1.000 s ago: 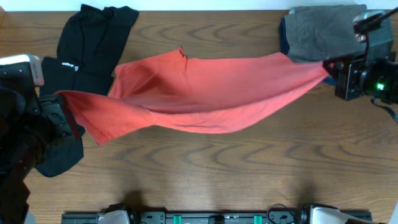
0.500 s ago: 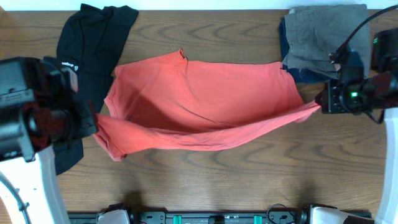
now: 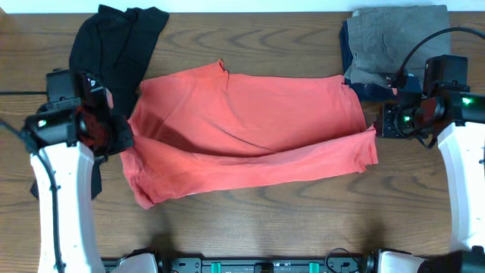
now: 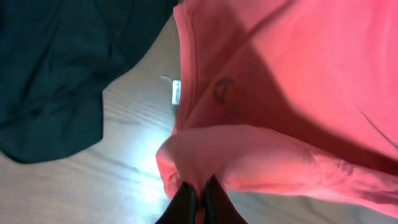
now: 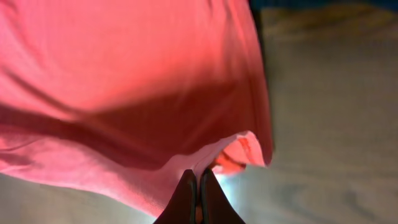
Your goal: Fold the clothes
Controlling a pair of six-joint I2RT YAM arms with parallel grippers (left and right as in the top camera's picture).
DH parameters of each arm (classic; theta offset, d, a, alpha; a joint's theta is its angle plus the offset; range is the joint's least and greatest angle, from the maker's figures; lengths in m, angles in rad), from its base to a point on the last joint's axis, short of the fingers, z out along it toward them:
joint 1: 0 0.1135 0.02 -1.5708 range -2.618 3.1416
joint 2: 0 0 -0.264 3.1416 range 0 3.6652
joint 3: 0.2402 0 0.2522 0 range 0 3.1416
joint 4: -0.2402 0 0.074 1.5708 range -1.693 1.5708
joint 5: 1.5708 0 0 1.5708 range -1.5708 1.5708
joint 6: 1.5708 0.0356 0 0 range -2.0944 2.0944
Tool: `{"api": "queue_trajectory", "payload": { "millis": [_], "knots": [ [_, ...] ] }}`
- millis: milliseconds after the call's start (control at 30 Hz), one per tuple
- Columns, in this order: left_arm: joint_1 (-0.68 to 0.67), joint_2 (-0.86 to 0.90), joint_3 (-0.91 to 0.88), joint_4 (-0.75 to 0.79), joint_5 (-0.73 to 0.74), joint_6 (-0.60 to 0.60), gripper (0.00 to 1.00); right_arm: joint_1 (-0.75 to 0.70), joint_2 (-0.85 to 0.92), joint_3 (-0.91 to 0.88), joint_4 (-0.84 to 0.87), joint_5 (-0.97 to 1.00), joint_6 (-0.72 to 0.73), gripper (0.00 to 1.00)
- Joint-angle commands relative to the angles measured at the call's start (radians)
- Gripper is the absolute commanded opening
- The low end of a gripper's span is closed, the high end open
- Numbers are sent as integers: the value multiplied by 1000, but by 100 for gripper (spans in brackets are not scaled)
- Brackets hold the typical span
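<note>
My left gripper is holding the edge and needs to move down and away from my base next, to release it onto the flat part of the shirt.
The coral-red T-shirt (image 3: 250,125) lies spread across the middle of the wooden table, plain side up, its front edge folded over. My left gripper (image 3: 121,140) is shut on the shirt's left edge (image 4: 205,155); a white tag (image 4: 176,92) shows at the collar. My right gripper (image 3: 377,129) is shut on the shirt's right edge (image 5: 211,155). The black garment (image 3: 106,53) with a small white logo lies at the back left, partly under my left arm; it also shows in the left wrist view (image 4: 68,68).
A folded grey garment (image 3: 390,38) on a dark blue one lies at the back right, touching the shirt's right corner. A rail (image 3: 265,265) runs along the table's front edge.
Both grippers have moved inward, the right one also toward the front, lowering the shirt from a stretched, lifted band onto the table, with its front edge now laid over.
</note>
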Motion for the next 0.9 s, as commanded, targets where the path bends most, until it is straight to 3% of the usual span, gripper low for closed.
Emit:
{"api": "queue_trajectory", "payload": {
  "millis": [0,367,867],
  "knots": [
    [3,42,-27,51,-15,-17,6,-8,26,-39,52,20,7,1],
    [3,212,-30,221,-15,-20,6,-30,145,-65,200,55,10,1],
    [3,243,-30,342,-15,-19,6,-22,248,-65,276,20,10,1]
  ]
}}
